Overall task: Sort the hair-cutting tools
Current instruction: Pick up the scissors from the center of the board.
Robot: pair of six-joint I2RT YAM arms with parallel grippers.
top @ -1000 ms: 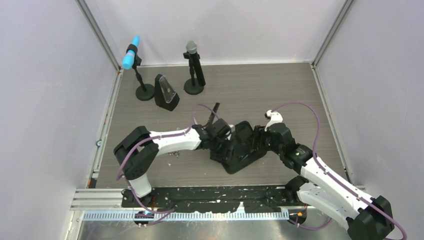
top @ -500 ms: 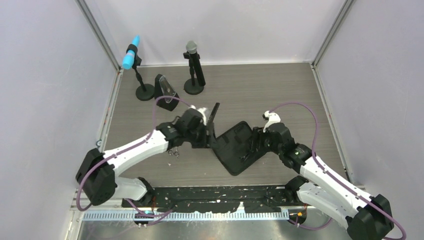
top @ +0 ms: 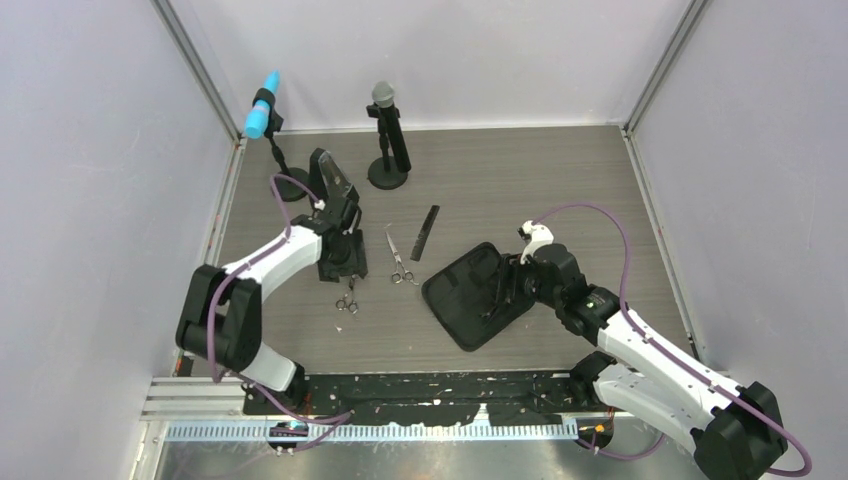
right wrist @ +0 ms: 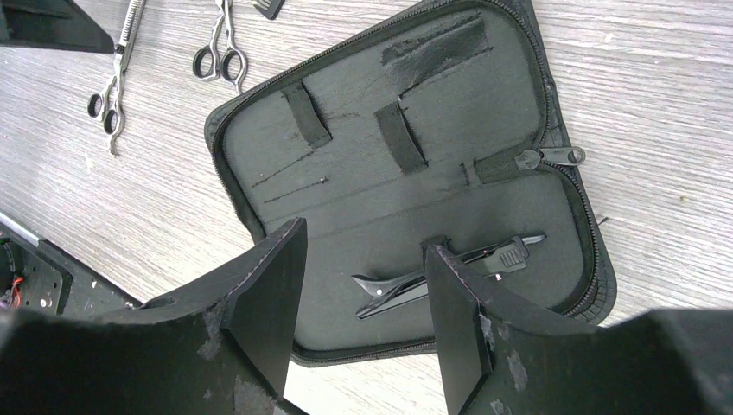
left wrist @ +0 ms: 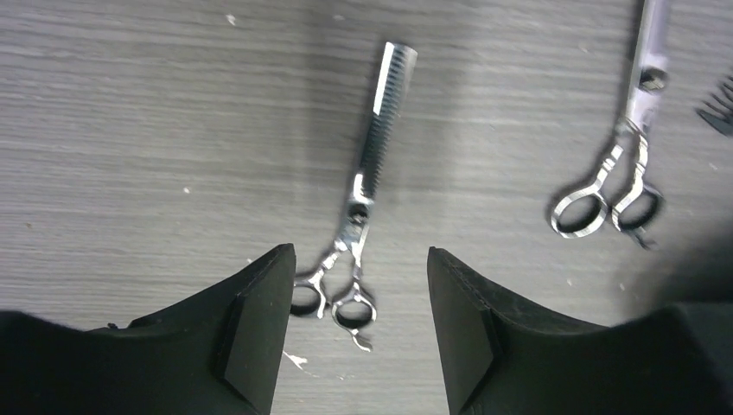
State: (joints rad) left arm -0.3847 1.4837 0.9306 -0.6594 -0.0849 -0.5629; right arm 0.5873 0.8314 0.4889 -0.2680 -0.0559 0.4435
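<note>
The left gripper will next go down to the toothed scissors below it and close around their pivot (left wrist: 359, 213), where the narrow metal fits between the gripper's open fingers.
Toothed silver scissors (left wrist: 367, 194) lie on the table just ahead of my open, empty left gripper (left wrist: 359, 337), with the handles between the fingertips. In the top view they lie (top: 348, 298) just in front of that gripper (top: 343, 270). The second pair of silver scissors (top: 401, 258) and the black comb (top: 428, 232) lie to the right. The black pouch (right wrist: 415, 104) lies open. A black hair clip (right wrist: 449, 272) rests inside it, under my open right gripper (right wrist: 363, 303). I cannot tell whether a second clip lies with it.
Two microphones on round black bases stand at the back, one blue (top: 264, 118) and one grey (top: 384, 98). A black wedge-shaped stand (top: 332, 182) sits between them, close behind my left arm. Enclosure walls ring the table.
My left arm has swung away from the pouch to the left and back, uncovering both scissors. The pouch now lies open and flat. My right gripper has stayed over it.
</note>
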